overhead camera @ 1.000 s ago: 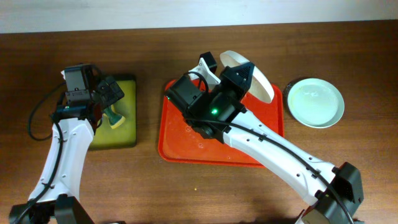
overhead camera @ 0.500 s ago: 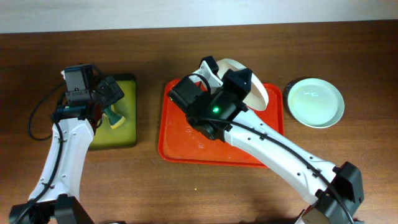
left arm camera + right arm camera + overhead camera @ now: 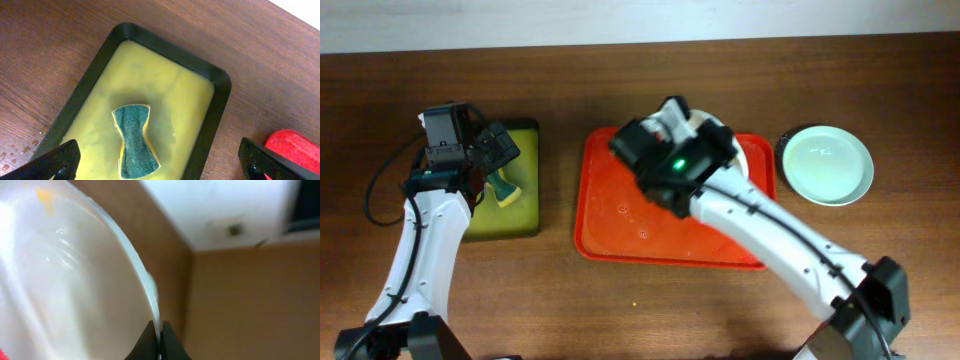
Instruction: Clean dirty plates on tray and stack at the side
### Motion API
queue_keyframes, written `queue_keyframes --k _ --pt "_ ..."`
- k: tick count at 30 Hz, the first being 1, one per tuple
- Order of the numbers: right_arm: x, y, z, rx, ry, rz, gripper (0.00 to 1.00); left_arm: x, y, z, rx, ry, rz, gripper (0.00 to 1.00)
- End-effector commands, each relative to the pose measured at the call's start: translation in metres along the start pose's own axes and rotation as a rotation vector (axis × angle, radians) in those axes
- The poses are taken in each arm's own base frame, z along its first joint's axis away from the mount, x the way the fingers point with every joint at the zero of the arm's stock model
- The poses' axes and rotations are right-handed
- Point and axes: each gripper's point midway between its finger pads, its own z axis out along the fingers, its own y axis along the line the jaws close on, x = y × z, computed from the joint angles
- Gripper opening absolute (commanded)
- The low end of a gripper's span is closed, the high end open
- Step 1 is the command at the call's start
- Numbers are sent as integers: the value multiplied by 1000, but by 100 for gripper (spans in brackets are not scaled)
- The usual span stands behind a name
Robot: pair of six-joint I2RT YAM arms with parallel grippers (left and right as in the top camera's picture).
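My right gripper will next move the white plate (image 3: 740, 158) across and down onto the mint green plate (image 3: 830, 165) and then let go of it, because the mint green plate is to the gripper's right in the overhead view.
The red tray (image 3: 620, 220) lies mid-table; a corner of it shows in the left wrist view (image 3: 295, 145). My right gripper (image 3: 159, 341) is shut on the rim of a white plate (image 3: 75, 280) that has a yellow smear near its top. In the overhead view this plate (image 3: 740, 158) sits over the tray's back right corner, mostly hidden under my right arm (image 3: 680, 165). A pale mint green plate (image 3: 830, 165) lies on the table right of the tray. My left gripper (image 3: 160, 167) is open above a green-and-yellow sponge (image 3: 134, 142).
The sponge lies in a black tray with yellow-green liquid (image 3: 525, 215) left of the red tray. A dark rim (image 3: 782, 150) shows under the mint plate's left edge. Water drops dot the red tray's floor.
My right arm has swung right and lowered the white plate from steeply tilted to nearly flat over the tray's back right corner. The left arm has not moved.
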Motion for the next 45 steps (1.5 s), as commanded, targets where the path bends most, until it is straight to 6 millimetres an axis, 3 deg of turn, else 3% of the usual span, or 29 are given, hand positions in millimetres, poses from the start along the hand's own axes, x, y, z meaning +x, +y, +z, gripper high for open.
queue_keyframes --k 1,4,8,9,11,12,13,14,18,21,25,27,31,32,34,35,37,38,39,41,45 --pt "25 12 38 -300 158 273 4 -6 -2 -3 9 -16 2 99" --pt "48 23 69 -630 303 476 4 -6 -2 -3 9 -16 2 99" --pt "84 -8 110 -879 404 791 4 -6 -2 -3 9 -16 2 99" --pt "92 -16 117 -905 406 833 4 -6 -2 -3 9 -16 2 99" --pt "131 -49 145 -880 442 980 4 -6 -2 -3 9 -16 2 99" --pt "140 -55 151 -864 453 1008 4 -6 -2 -3 9 -16 2 99" --pt "168 -74 167 -811 481 1097 4 -6 -2 -3 9 -16 2 99" --pt "184 -87 177 -781 479 1155 4 -6 -2 -3 9 -16 2 99" --pt "198 -107 195 -769 418 1262 4 -6 -2 -3 9 -16 2 99" --pt "202 -105 209 -733 427 1254 4 -6 -2 -3 9 -16 2 99" --pt "238 -72 238 -628 599 1287 4 -6 -2 -3 9 -16 2 99" --pt "243 -53 246 -638 604 1285 4 -6 -2 -3 9 -16 2 99" --pt "251 -27 253 -650 607 1285 5 -6 -2 -3 9 -16 2 99" --pt "252 -23 255 -652 603 1287 14 -6 -2 -3 9 -16 2 99" --pt "251 -20 256 -660 594 1289 60 -6 -2 -3 9 -16 2 99" --pt "247 -20 255 -683 580 1294 67 -6 -2 -3 9 -16 2 99" --pt "239 -20 252 -722 561 1308 69 -6 -2 -3 9 -16 2 99" --pt "236 -23 248 -733 546 1314 77 -6 -2 -3 9 -16 2 99" --pt "233 -31 242 -727 531 1320 99 -6 -2 -3 9 -16 2 99" --pt "227 -52 224 -703 482 1326 99 -6 -2 -3 9 -16 2 99" --pt "215 -105 150 -630 342 1365 99 -6 -2 -3 9 -16 2 99"
